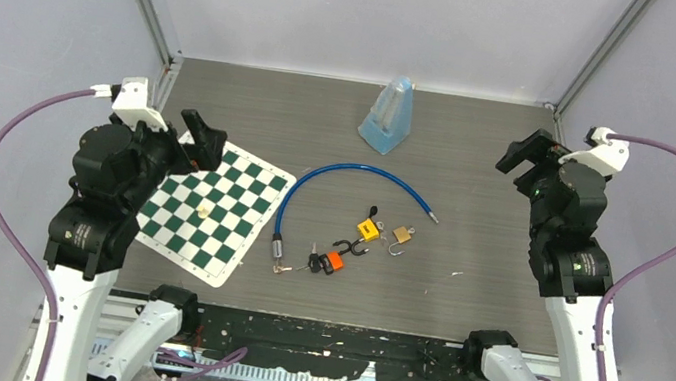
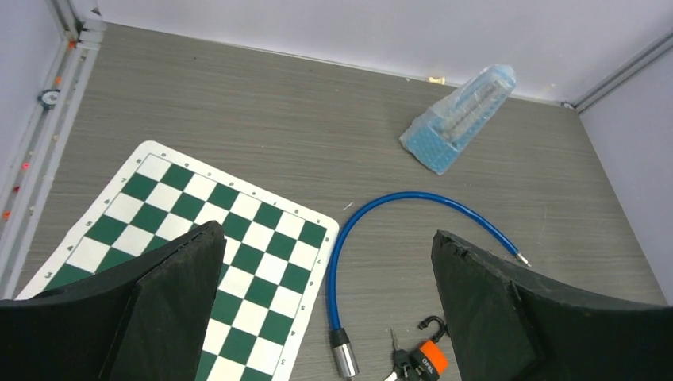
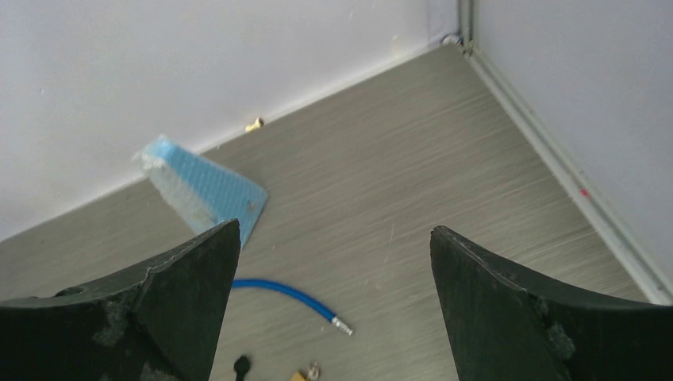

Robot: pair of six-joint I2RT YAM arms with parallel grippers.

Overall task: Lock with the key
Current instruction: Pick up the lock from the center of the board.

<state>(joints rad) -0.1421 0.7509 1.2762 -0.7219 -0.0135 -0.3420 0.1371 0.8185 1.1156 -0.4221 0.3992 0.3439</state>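
Note:
The blue cable (image 2: 334, 314) beside the cable lock's body is below my left gripper, to its right in the top view. I need to bring the gripper down past the chessboard onto the cable.
An orange padlock (image 1: 335, 261) with an open black shackle lies mid-table beside a bunch of black-headed keys (image 1: 313, 263). A brass padlock (image 1: 401, 234) with an open shackle and a yellow-tagged piece (image 1: 368, 227) lie just right of them. A blue cable lock (image 1: 306, 178) arcs over them, with its barrel (image 1: 278, 247) at the left. My left gripper (image 1: 200, 142) is open and empty, raised over the chessboard. The left wrist view (image 2: 325, 232) shows the orange padlock (image 2: 428, 357) low down. My right gripper (image 1: 526, 158) is open and empty, raised at the far right. The right wrist view (image 3: 334, 228) shows the cable's pin end (image 3: 341, 324).
A green-and-white chessboard mat (image 1: 209, 212) lies at the left, with a small pale piece on it. A blue plastic-wrapped wedge-shaped object (image 1: 388, 115) stands near the back wall. Walls and metal rails close in the table on three sides.

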